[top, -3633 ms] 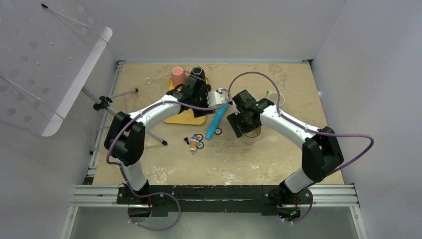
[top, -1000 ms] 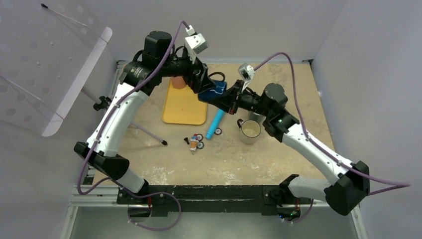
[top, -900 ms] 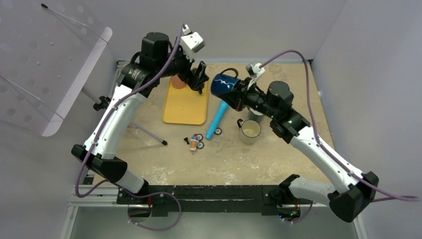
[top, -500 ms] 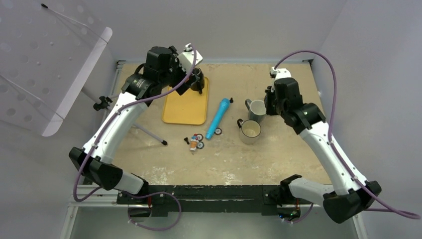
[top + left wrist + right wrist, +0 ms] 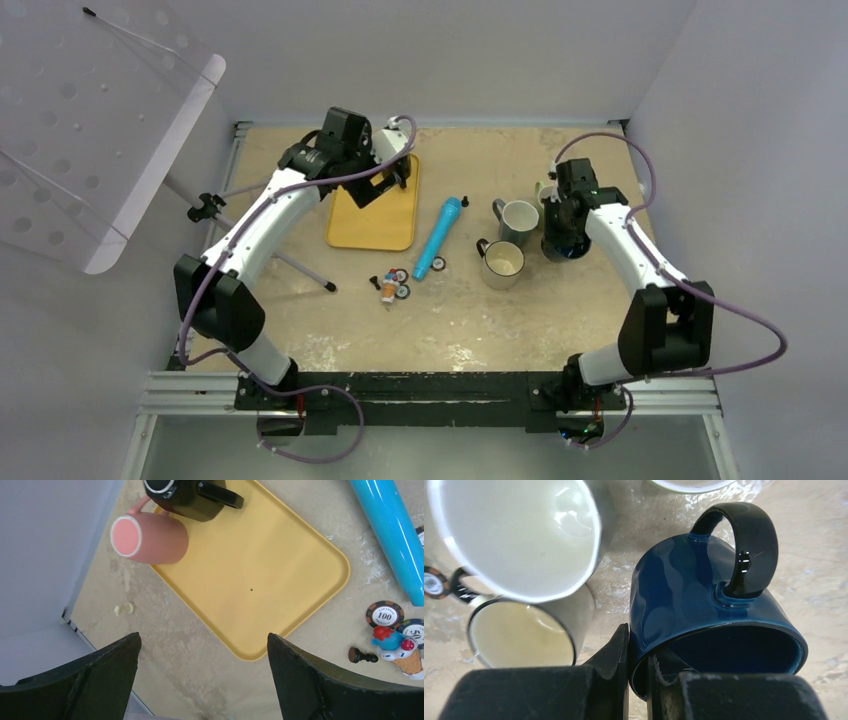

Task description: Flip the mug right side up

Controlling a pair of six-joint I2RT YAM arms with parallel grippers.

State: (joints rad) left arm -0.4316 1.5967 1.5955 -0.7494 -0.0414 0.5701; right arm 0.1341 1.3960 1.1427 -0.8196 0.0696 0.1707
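Note:
The blue mug's opening faces up, so the robot's right gripper should next lower the blue mug onto the bare tabletop [image 5: 567, 267] beside the cream mug and let it go.
The mug [image 5: 684, 595] is dark blue with a black handle, and its mouth faces up toward the right wrist camera. My right gripper [image 5: 639, 645] is shut on its rim, one finger outside the wall and one inside. Seen from above, the mug [image 5: 563, 248] sits low at the table under my right gripper [image 5: 560, 232], just right of two pale mugs. My left gripper [image 5: 203, 639] hangs open and holds nothing, above the yellow tray [image 5: 270, 580]. In the top view my left gripper [image 5: 385, 180] is over the tray's back end.
A white mug [image 5: 518, 220] and a cream mug [image 5: 502, 260] stand close beside the blue mug. A pink mug [image 5: 150, 537] and a black mug [image 5: 190, 495] sit at the tray's far end. A blue cylinder [image 5: 438, 237], poker chips [image 5: 400, 275] and an ice-cream toy [image 5: 388, 290] lie mid-table. A tripod [image 5: 250, 200] stands left.
The left gripper let go of the blue mug and drew back over the tray. My right arm carried the mug to the right and lowered it beside the pale mugs.

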